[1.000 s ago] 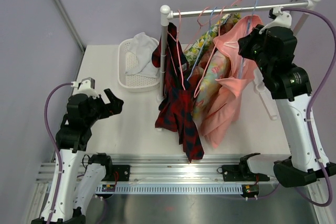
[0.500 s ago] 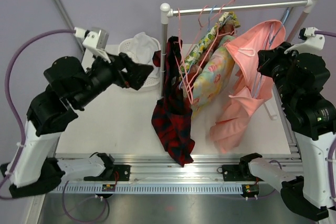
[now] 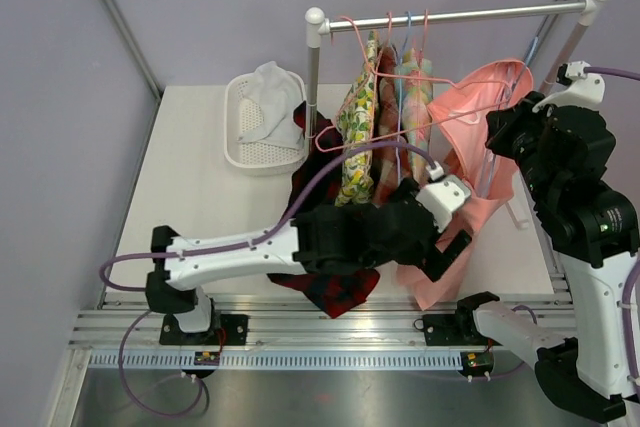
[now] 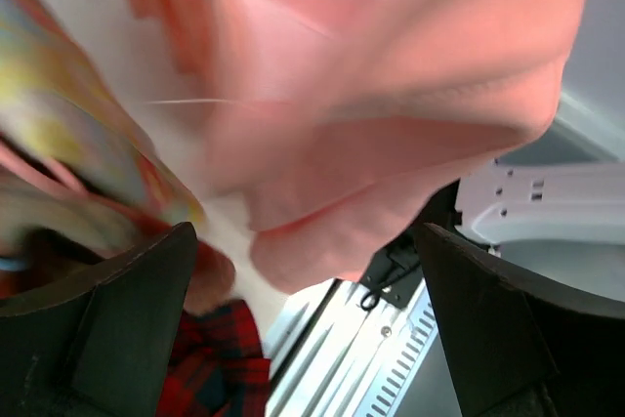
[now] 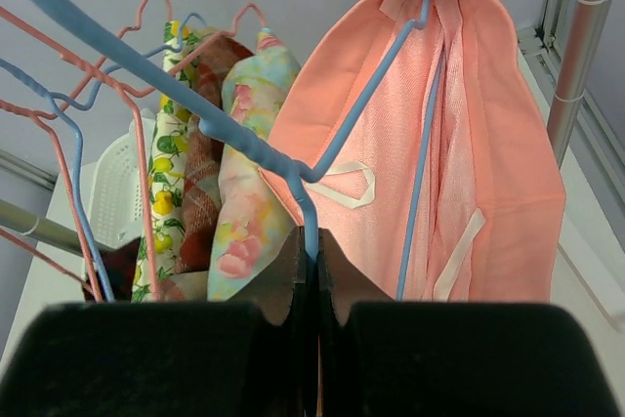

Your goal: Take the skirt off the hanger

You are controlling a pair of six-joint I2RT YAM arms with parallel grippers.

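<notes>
I will move my left gripper's empty, open fingers to the right in the top view and around the skirt's lower cloth [image 3: 478, 233], which hangs on that side.
The salmon-pink skirt [image 3: 470, 137] hangs on a blue hanger [image 5: 303, 183], held below the rail at the rack's right end. My right gripper [image 5: 312, 261] is shut on the hanger's blue wire neck; in the top view it [image 3: 505, 132] is just right of the skirt. The skirt [image 5: 488, 163] drapes over the hanger's shoulder. My left gripper [image 3: 450, 247] is open at the skirt's lower hem. In the left wrist view the blurred pink cloth [image 4: 391, 144] hangs just above and between the spread fingers [image 4: 127, 319], and the gripper [image 4: 305, 241] holds nothing.
The rack rail [image 3: 480, 15] carries several floral and plaid garments [image 3: 385, 117] on pink and blue hangers left of the skirt. A red plaid garment [image 3: 330, 277] sags onto the table under my left arm. A white basket [image 3: 262, 117] with white cloth stands at the back left.
My left arm swept from the far left across the table to under the skirt's hem. My right gripper moved the hanger and skirt down and right, away from the other garments, which swung back.
</notes>
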